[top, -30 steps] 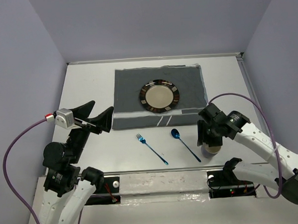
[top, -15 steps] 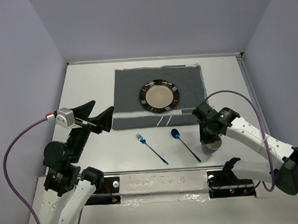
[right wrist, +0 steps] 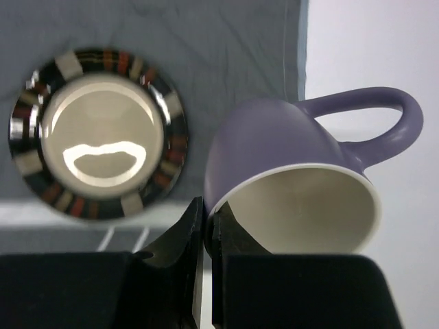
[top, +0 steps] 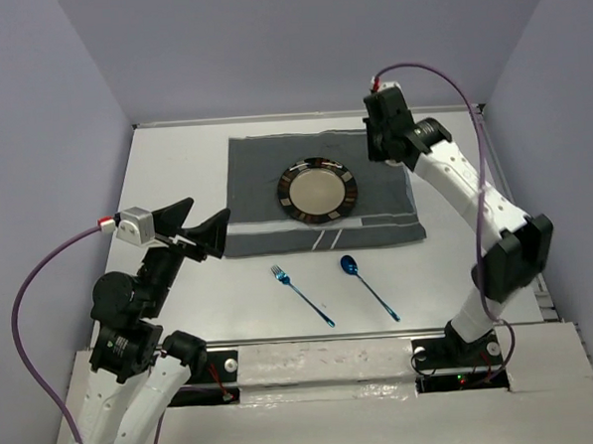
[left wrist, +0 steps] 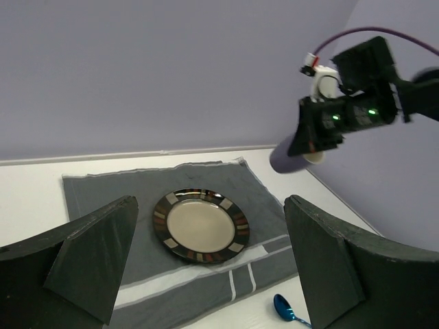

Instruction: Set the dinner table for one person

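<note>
I will next move my right gripper outward and set the purple mug [right wrist: 295, 157] down on the empty far corner of the mat.
The white dinner table [top: 174, 169] carries a grey placemat [top: 264, 174] with a dark-rimmed plate [top: 318, 191] on it. A blue fork [top: 302, 295] and a blue spoon [top: 370, 288] lie in front of the mat. My right gripper [right wrist: 208, 209] is shut on the rim of a purple mug [right wrist: 295, 157], one finger inside and one outside. It holds the mug in the air, tipped, over the mat's far right corner [left wrist: 291, 154]. From above, the right gripper [top: 384, 146] hides the mug. My left gripper [left wrist: 211, 202] hangs open and empty at the near left [top: 205, 222].
Lilac walls close the table [right wrist: 370, 48] on three sides. The arms' mounting rail [top: 324, 365] runs along the near edge. The right arm [top: 475, 203] stretches up along the table's right side.
My right gripper shut on the mug at the near right, lifted it, and swung it far up to the mat's far right corner. The left arm barely moved.
</note>
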### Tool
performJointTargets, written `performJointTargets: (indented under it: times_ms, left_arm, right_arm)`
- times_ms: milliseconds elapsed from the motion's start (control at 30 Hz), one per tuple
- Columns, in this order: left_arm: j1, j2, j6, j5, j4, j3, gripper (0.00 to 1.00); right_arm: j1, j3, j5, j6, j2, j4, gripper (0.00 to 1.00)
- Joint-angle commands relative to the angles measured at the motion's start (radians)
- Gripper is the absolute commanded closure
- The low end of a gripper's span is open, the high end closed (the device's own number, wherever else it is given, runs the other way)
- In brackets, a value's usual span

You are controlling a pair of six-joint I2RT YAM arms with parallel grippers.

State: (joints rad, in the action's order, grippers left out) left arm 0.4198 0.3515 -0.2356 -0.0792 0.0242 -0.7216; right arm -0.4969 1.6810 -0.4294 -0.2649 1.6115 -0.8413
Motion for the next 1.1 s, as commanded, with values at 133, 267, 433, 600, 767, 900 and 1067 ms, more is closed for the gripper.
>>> performJointTargets:
  times_ms: [133, 267, 433, 600, 767, 900, 1067]
  left_arm:
    - [0.005, 0.024, 0.021, -0.016, 0.031, -0.022, 0.01]
    - [0.005, 0.040, 0.022, -0.014, 0.031, -0.022, 0.01]
    - [-0.003, 0.052, 0.022, -0.013, 0.031, -0.022, 0.01]
    - [-0.015, 0.063, 0.021, -0.019, 0.031, -0.022, 0.01]
    - [-0.016, 0.075, 0.021, -0.017, 0.031, -0.021, 0.01]
    - [-0.024, 0.084, 0.019, -0.024, 0.033, -0.021, 0.01]
    - [-0.027, 0.090, 0.018, -0.027, 0.034, -0.019, 0.01]
  right_arm:
    - [0.165, 0.471, 0.155, 0.292, 0.388, 0.143, 1.00]
    - [0.219, 0.633, 0.250, 0.293, 0.527, 0.113, 1.00]
    - [0.259, 0.684, 0.287, 0.283, 0.631, 0.097, 1.00]
    - [0.291, 0.701, 0.348, 0.266, 0.682, 0.099, 1.00]
    - [0.311, 0.698, 0.366, 0.266, 0.712, 0.100, 1.00]
    - [0.324, 0.703, 0.386, 0.266, 0.735, 0.100, 1.00]
    - [0.333, 0.712, 0.408, 0.234, 0.761, 0.102, 1.00]
